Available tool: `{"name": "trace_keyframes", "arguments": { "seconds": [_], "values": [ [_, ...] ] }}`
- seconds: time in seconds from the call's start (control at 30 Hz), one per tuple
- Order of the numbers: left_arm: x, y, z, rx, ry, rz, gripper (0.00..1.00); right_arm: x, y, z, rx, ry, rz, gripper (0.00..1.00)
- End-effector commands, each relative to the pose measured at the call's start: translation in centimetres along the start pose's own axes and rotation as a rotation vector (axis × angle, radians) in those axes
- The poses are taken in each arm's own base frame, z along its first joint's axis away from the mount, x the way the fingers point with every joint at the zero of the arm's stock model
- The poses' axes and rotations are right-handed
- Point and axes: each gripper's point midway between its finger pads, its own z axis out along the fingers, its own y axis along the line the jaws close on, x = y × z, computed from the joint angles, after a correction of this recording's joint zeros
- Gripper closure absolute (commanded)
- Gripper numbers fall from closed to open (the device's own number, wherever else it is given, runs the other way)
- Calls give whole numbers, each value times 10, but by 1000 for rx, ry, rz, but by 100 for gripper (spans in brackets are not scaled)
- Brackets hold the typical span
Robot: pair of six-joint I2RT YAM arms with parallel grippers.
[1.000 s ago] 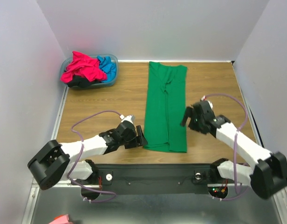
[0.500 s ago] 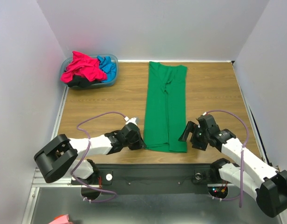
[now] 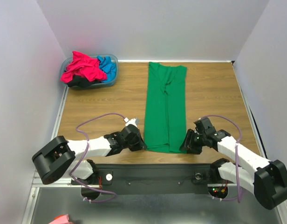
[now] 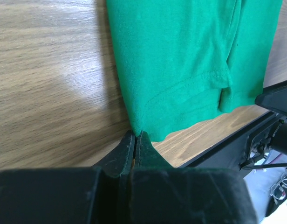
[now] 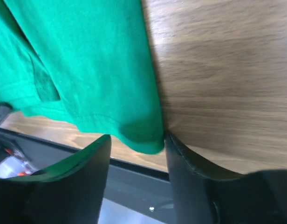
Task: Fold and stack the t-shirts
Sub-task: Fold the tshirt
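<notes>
The t-shirt still lies full length, so next my left gripper will lift its pinched corner outward and let it go at the folded t-shirt's far part [image 3: 152, 87].
A bright green t-shirt [image 3: 166, 107] lies folded into a long strip down the middle of the wooden table. My left gripper [image 3: 142, 145] is shut on its near left corner. In the left wrist view the jaws [image 4: 135, 140] meet with the cloth's corner [image 4: 139, 126] pinched at their tips. My right gripper [image 3: 185, 145] is at the near right corner. In the right wrist view it [image 5: 136, 149] stands open, with the green corner [image 5: 143, 140] between its fingers and touching the right one. Magenta-pink [image 3: 80, 67], blue [image 3: 107, 65] and black [image 3: 78, 82] t-shirts are heaped in the basin.
The translucent blue basin [image 3: 112, 79] stands at the back left corner. White walls close in the table on three sides. A black rail [image 3: 153, 172] runs along the near edge, just in front of both grippers.
My left gripper moved to the shirt's near left corner and shut on it. My right gripper came down and inward to the near right corner, and its jaws have narrowed around the cloth.
</notes>
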Motion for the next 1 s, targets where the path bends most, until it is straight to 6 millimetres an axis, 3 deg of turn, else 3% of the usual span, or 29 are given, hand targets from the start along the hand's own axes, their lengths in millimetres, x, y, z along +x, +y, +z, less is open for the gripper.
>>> {"name": "trace_keyframes", "arguments": {
  "seconds": [0.0, 0.2, 0.3, 0.47, 0.53, 0.7, 0.8, 0.93, 0.97],
  "values": [
    [0, -2, 1, 13, -13, -18, 100, 3, -6, 10, 12, 18, 8, 54],
    [-1, -7, -3, 35, -17, -19, 100, -12, -9, 10, 59, -51, 16, 93],
    [-7, -16, -6, 58, -30, -2, 100, -20, -1, 6, 41, -78, 1, 98],
    [-34, -42, -7, 54, -81, 35, 100, -51, 22, -7, 27, -174, -12, 100],
    [-47, -40, -7, 4, -110, 54, 100, -66, 30, -13, 34, -225, -12, 100],
    [-94, -59, -9, -3, -181, 88, 100, -105, 55, -24, 52, -311, -33, 100],
    [-126, -63, -7, -14, -220, 99, 100, -146, 75, -33, 95, -411, -37, 100],
    [-165, -65, 1, -12, -236, 107, 100, -186, 90, -40, 144, -505, -44, 100],
    [-187, -71, -2, 1, -270, 111, 100, -195, 93, -41, 152, -522, -44, 100]
  ]
}}
